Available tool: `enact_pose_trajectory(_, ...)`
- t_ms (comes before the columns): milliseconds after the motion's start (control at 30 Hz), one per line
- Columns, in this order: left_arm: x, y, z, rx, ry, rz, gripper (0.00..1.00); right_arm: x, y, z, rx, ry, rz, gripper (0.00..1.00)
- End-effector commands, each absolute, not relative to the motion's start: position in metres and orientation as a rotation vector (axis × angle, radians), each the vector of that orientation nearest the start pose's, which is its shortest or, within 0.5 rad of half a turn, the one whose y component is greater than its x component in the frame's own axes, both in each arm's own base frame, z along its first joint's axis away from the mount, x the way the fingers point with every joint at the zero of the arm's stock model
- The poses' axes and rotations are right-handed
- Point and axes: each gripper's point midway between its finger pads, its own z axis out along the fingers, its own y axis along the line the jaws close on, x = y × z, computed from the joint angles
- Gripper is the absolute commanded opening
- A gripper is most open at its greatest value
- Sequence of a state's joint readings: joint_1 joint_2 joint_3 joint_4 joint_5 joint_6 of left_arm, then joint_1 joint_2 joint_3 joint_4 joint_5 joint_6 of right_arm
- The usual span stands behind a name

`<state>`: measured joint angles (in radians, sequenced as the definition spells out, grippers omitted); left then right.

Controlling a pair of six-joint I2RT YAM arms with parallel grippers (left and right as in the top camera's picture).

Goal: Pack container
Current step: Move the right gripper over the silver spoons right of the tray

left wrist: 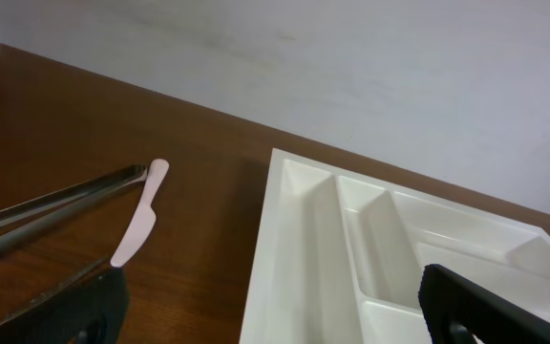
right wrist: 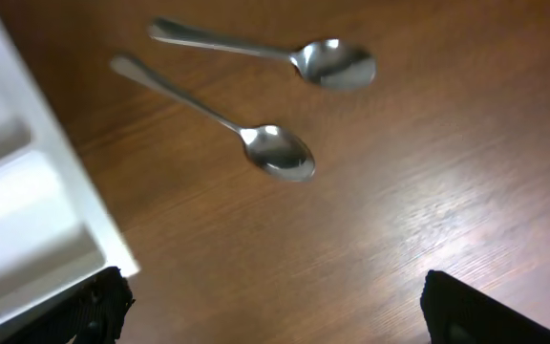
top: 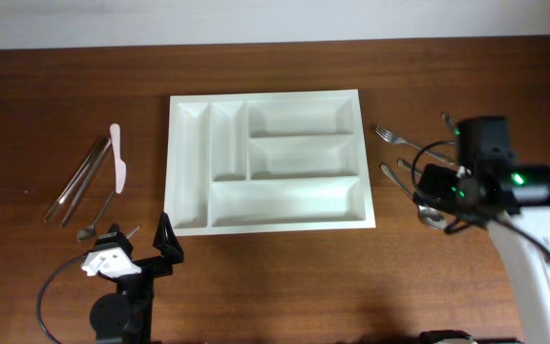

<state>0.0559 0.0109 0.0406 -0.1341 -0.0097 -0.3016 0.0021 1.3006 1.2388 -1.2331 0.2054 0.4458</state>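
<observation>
The farther steel spoon's bowl (right wrist: 338, 65) is below my right gripper, and the bare table there leaves room for my fingers. My right gripper will next go down open past the nearer spoon onto that bowl.
The container (top: 285, 199) is a white plastic cutlery tray with five empty compartments, lying mid-table. It also shows in the left wrist view (left wrist: 299, 239), and its corner shows in the right wrist view (right wrist: 27, 210). My left gripper (top: 139, 239) is open and empty, near the tray's front left corner (left wrist: 275, 320). My right gripper (top: 434, 196) is open and empty, hovering right of the tray above bare table (right wrist: 270, 306), near two steel spoons (right wrist: 337, 62) (right wrist: 275, 153). A fork (top: 394, 139) lies beside them.
Left of the tray lie long metal tongs (top: 79, 177) (left wrist: 46, 205), a pink plastic knife (top: 117, 158) (left wrist: 139, 225) and a small spoon (top: 98, 218). A white wall runs along the table's far edge.
</observation>
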Motion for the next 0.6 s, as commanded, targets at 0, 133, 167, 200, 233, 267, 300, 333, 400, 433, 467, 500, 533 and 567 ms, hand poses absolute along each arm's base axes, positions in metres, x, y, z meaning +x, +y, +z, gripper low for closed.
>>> enact_pose_trajectory(0,0.243,0.014,0.156,-0.284,1.653,-0.170,0.99,0.275,-0.043,0.166,0.790,2.724,-0.223,0.99)
enact_pose_trajectory(133,0.243,0.014,0.156,-0.284,1.653,-0.170,0.99,0.278,-0.055,0.153,0.932,2.724,-0.199,0.99)
enact_pose_trajectory(167,0.243,0.014,0.156,-0.284,1.653,-0.170,0.99,0.277,-0.061,0.151,0.995,2.710,-0.200,0.99)
enact_pose_trajectory(200,0.243,0.014,0.156,-0.284,1.653,-0.170,0.99,0.276,-0.069,0.148,1.078,2.689,-0.200,0.99)
enact_pose_trajectory(233,0.243,0.014,0.156,-0.284,1.653,-0.170,0.99,0.270,-0.083,0.146,1.214,2.649,-0.198,0.99)
enact_pose_trajectory(267,0.243,0.014,0.156,-0.284,1.653,-0.170,0.99,0.267,-0.091,0.145,1.284,2.624,-0.202,0.99)
enact_pose_trajectory(300,0.243,0.014,0.156,-0.284,1.653,-0.170,0.99,0.263,-0.101,0.144,1.358,2.589,-0.204,0.99)
enact_pose_trajectory(333,0.243,0.014,0.156,-0.284,1.654,-0.170,0.99,0.261,-0.109,0.143,1.413,2.565,-0.190,0.99)
enact_pose_trajectory(400,0.243,0.014,0.156,-0.284,1.653,-0.170,0.99,0.259,-0.121,0.141,1.498,2.528,-0.138,0.99)
enact_pose_trajectory(433,0.243,0.014,0.156,-0.284,1.653,-0.170,0.99,0.258,-0.132,0.137,1.580,2.486,-0.068,0.99)
enact_pose_trajectory(467,0.243,0.014,0.156,-0.284,1.653,-0.170,0.99,0.259,-0.135,0.133,1.600,2.471,-0.025,0.99)
enact_pose_trajectory(500,0.243,0.014,0.156,-0.284,1.653,-0.170,0.99,0.262,-0.137,0.131,1.595,2.463,0.015,0.99)
enact_pose_trajectory(533,0.243,0.014,0.156,-0.284,1.653,-0.170,0.99,0.267,-0.138,0.127,1.567,2.458,0.083,1.00)
enact_pose_trajectory(567,0.243,0.014,0.156,-0.284,1.653,-0.170,0.99,0.272,-0.138,0.123,1.533,2.453,0.150,1.00)
